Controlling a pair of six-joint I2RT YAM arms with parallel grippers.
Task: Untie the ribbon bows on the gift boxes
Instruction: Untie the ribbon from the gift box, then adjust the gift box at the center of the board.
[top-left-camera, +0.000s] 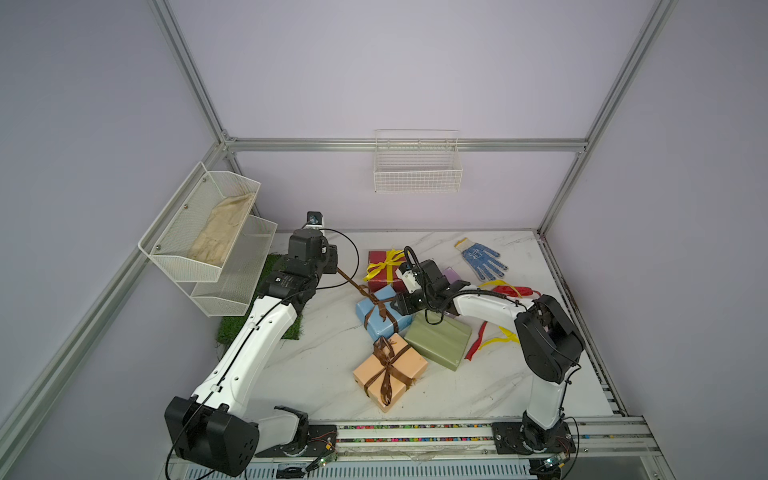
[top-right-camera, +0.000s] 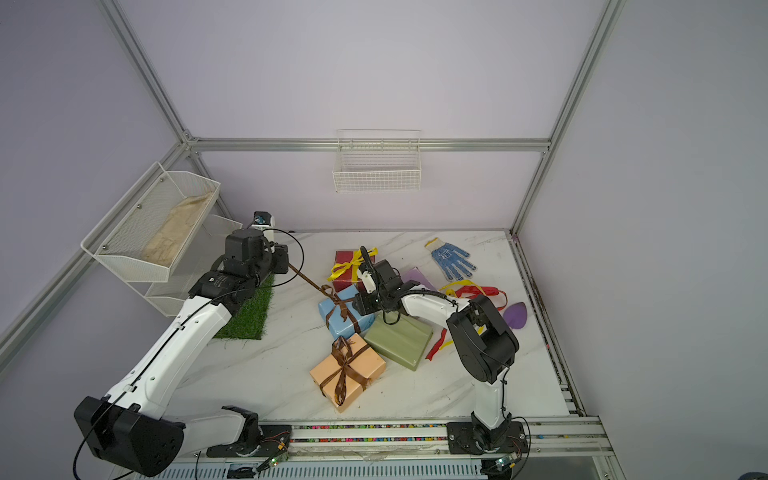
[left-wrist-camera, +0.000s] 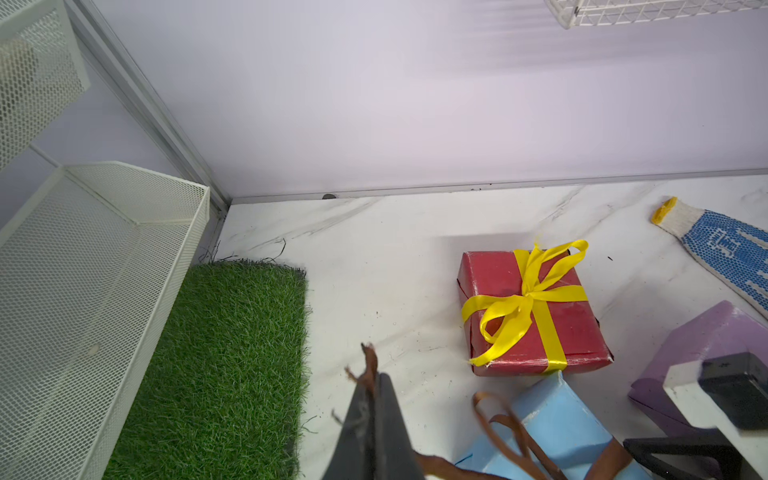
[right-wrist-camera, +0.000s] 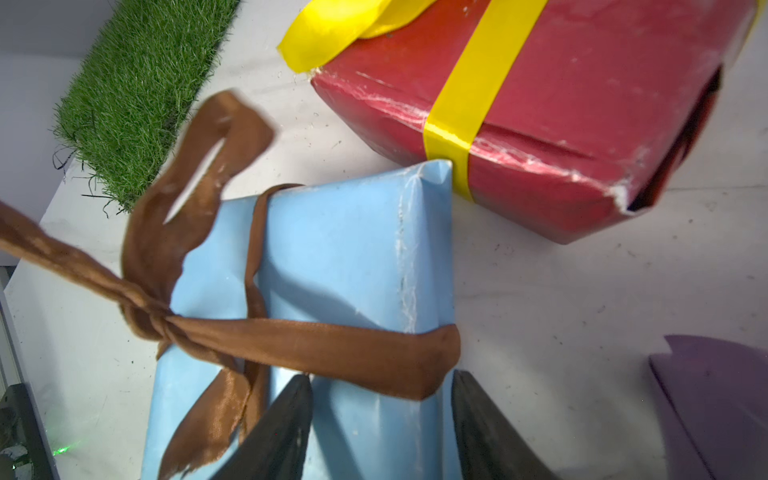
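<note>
My left gripper should next lower and release the brown tail on the bare tabletop (top-left-camera: 328, 293) (left-wrist-camera: 342, 345) below, beside the grass mat.
My left gripper (top-left-camera: 337, 269) (left-wrist-camera: 372, 380) is shut on the tail of the brown ribbon (top-left-camera: 353, 284) (right-wrist-camera: 311, 340), which runs taut to a knot with one loop on the light blue gift box (top-left-camera: 390, 328) (right-wrist-camera: 340, 257). My right gripper (top-left-camera: 399, 307) (right-wrist-camera: 380, 399) is part open over that box's edge. Behind it stands the dark red box (top-left-camera: 380, 282) (left-wrist-camera: 573, 316) with a tied yellow bow (top-left-camera: 384, 264) (left-wrist-camera: 523, 303). The peach box (top-left-camera: 409, 365) carries a tied brown bow (top-left-camera: 388, 361). The olive green box (top-left-camera: 440, 340) and the lilac box (top-left-camera: 451, 274) are bare.
Loose red and yellow ribbons (top-left-camera: 511, 289) lie right of the boxes, under the right arm. A blue-dotted glove (top-left-camera: 484, 257) lies at the back right. A grass mat (top-right-camera: 249, 316) and mesh shelf baskets (top-left-camera: 199, 232) are on the left. A wire basket (top-left-camera: 417, 166) hangs on the back wall.
</note>
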